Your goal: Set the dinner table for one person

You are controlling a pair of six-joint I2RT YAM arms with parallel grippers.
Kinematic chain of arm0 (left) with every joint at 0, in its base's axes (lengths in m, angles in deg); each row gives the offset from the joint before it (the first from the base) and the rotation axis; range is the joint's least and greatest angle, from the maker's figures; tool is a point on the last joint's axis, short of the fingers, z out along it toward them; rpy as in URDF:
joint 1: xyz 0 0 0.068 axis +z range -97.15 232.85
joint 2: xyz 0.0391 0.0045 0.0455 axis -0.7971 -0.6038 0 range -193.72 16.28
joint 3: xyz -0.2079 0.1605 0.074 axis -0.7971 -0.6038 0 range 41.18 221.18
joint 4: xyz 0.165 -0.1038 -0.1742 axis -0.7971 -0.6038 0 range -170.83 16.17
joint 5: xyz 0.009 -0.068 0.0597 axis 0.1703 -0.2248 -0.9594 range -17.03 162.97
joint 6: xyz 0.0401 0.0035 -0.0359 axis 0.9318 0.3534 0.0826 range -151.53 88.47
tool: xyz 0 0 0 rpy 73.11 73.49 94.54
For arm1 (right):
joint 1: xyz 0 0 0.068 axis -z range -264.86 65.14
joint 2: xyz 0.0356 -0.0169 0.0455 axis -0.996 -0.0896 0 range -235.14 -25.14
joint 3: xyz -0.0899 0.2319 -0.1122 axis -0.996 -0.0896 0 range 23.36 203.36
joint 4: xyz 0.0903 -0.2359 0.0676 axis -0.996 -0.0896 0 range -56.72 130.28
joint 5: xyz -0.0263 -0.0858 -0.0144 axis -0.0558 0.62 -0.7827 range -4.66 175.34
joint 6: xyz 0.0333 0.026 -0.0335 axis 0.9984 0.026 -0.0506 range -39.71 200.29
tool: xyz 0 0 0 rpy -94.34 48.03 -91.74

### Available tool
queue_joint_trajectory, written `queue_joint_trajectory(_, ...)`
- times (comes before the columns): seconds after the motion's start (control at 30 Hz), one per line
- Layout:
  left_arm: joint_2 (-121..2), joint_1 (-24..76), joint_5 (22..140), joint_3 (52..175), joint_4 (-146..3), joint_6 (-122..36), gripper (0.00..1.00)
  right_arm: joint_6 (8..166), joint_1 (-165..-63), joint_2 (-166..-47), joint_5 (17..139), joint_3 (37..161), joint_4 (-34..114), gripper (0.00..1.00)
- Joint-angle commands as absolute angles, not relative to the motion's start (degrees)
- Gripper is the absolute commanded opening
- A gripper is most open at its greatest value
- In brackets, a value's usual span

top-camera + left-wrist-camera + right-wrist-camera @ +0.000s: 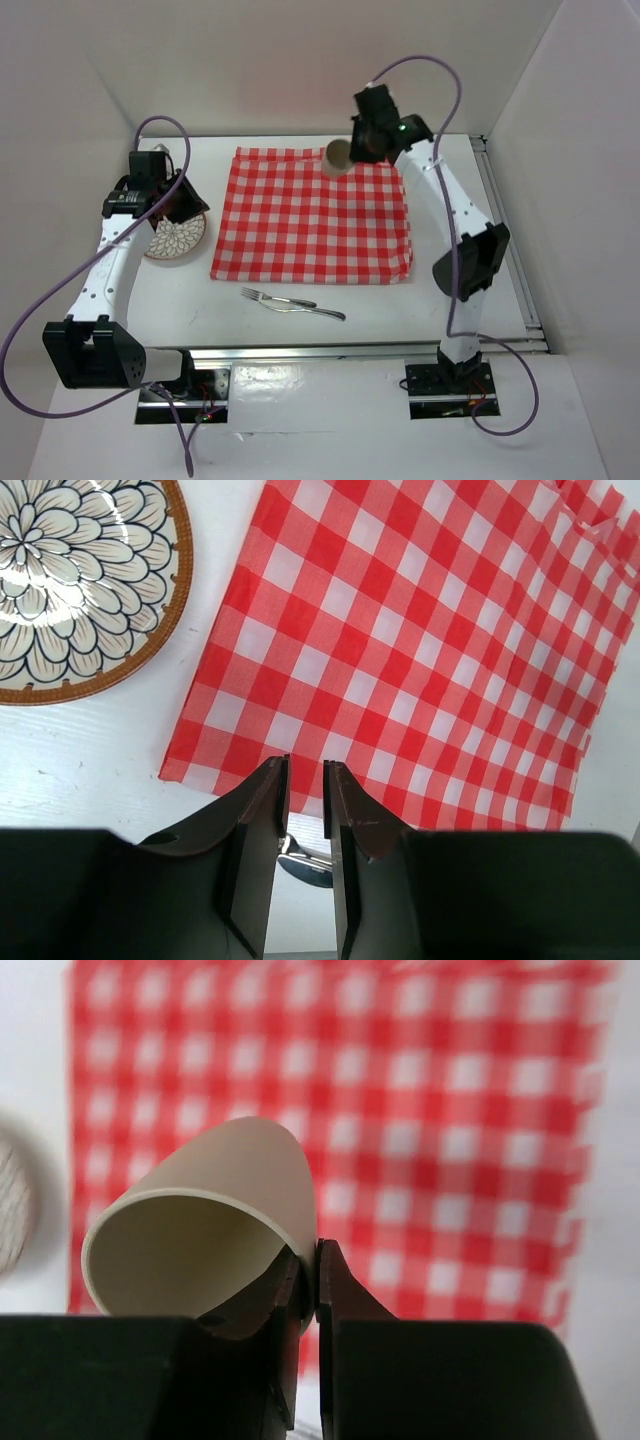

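The cup goes down with my right gripper toward the cloth's far corner (382, 178) nearest the metal bar for release next, as that corner is empty and off the middle.
The white dinner table (190, 300) holds a red-and-white checked cloth (310, 215) in its middle. A flower-patterned plate (175, 238) sits left of the cloth, also in the left wrist view (70, 580). A fork and another piece of steel cutlery (292, 302) lie in front of the cloth. My right gripper (357, 150) is shut on the rim of a beige cup (337, 157), held tilted above the cloth's far edge; the right wrist view shows the cup (210, 1220) pinched between the jaws (312, 1250). My left gripper (188, 203) hovers by the plate, empty, its jaws (306, 765) a narrow slit apart.
White walls enclose the table at the back and both sides. A metal rail (510, 250) runs along the table's right edge. The cloth's near left corner (185, 765) lies just ahead of my left fingers, with cutlery (300, 865) showing between them.
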State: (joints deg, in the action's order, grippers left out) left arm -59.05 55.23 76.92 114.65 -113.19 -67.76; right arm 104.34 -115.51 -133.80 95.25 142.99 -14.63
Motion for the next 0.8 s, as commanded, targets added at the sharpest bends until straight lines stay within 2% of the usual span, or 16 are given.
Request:
queue_joint_trajectory(0.0,-58.87,55.67,79.39,116.06,-111.10,-67.57,0.37,102.35,-107.64,-141.94,95.19,151.22,-22.38,0.00)
queue_joint_trajectory(0.23,-57.55,55.67,78.50,112.11,-108.99,-68.18,0.36,103.93,-96.82,-147.74,90.70,152.20,-16.15,0.00)
queue_joint_trajectory(0.57,-58.52,55.67,77.37,109.65,-107.94,-68.18,0.33,104.55,-94.96,-157.15,95.18,157.64,-13.15,0.00)
queue_joint_trajectory(0.77,-59.66,55.67,77.98,109.46,-107.14,-68.18,0.32,104.55,-93.73,-161.45,93.78,160.55,-12.01,0.00)
